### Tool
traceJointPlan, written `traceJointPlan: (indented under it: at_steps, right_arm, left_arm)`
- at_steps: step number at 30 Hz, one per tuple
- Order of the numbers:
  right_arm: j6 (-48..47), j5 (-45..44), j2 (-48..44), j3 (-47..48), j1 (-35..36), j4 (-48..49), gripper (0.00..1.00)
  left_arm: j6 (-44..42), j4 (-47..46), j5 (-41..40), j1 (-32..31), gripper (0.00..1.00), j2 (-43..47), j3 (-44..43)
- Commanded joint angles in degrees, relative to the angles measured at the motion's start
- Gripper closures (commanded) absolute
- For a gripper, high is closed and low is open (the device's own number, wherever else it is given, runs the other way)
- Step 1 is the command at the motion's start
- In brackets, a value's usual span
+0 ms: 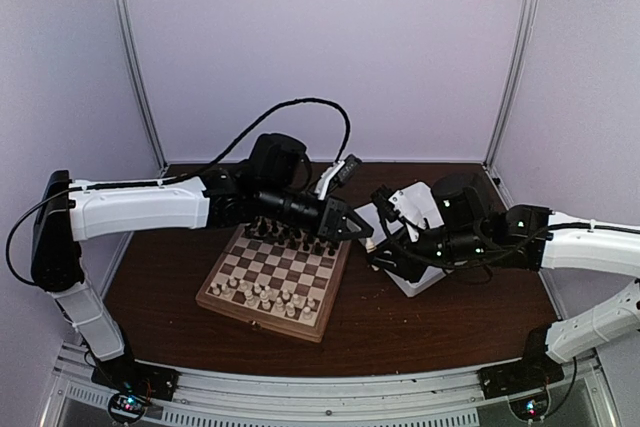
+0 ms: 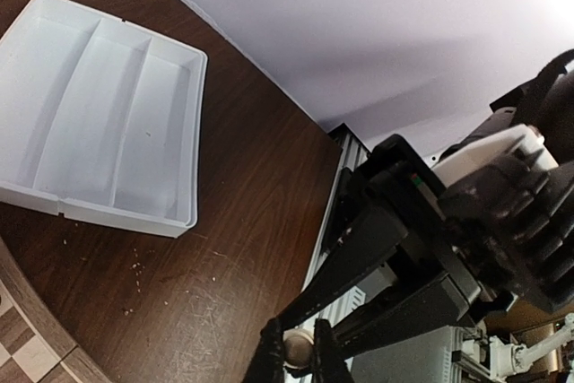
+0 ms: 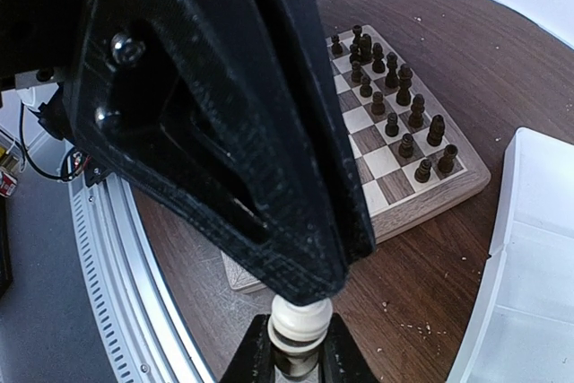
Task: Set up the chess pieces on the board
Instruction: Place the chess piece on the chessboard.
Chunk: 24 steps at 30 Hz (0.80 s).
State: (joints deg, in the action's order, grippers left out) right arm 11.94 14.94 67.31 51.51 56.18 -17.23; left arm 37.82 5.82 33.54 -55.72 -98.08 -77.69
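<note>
My left gripper crosses the board [image 1: 232, 299] next, down to the inner cream row's empty end square, since that lies below, to its left in the top view.
The board [image 1: 232, 299] lies mid-table, with cream chess pieces [image 1: 265, 295] on its near rows and dark ones [image 1: 295, 237] on its far rows. Just off its right edge the two grippers meet tip to tip above the table. In the left wrist view, my left gripper [image 2: 299, 358] is shut on a small cream chess piece [image 2: 299, 345] at the bottom edge. My right gripper [image 3: 300, 365] is shut on the same cream piece [image 3: 301, 322], whose rounded top touches the left gripper's black tip. From above, the piece shows between the left gripper [image 1: 362, 230] and right gripper [image 1: 380, 250].
A white three-compartment tray [image 2: 99, 105], nothing in it, sits on the brown table right of the board, under the right arm [image 1: 432, 278]. A board corner [image 2: 27, 347] shows at lower left. Dark pieces [image 3: 395, 123] fill two rows. The metal rail [image 3: 134, 311] runs along the table's near edge.
</note>
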Motion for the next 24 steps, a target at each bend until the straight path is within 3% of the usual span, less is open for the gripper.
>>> traceJointPlan:
  at_steps: [1,12,18,24]
  right_arm:
    - [-0.30,-1.29,0.19,2.02,0.42,0.23,0.93]
    - [0.51,-2.27,0.94,-0.63,0.42,2.15,0.94]
    - [0.79,-3.91,0.05,-1.96,0.35,3.65,0.94]
    - [1.75,-4.74,-1.42,-3.59,0.27,5.84,0.94]
  left_arm:
    - [-1.48,0.76,-0.36,-0.30,1.00,-0.12,-1.59]
    - [-7.45,11.93,-6.55,3.67,1.00,6.31,-0.14]
    - [-12.16,19.14,-16.33,15.03,1.00,17.15,10.15]
    - [-15.29,21.82,-31.74,18.62,1.00,25.02,20.00]
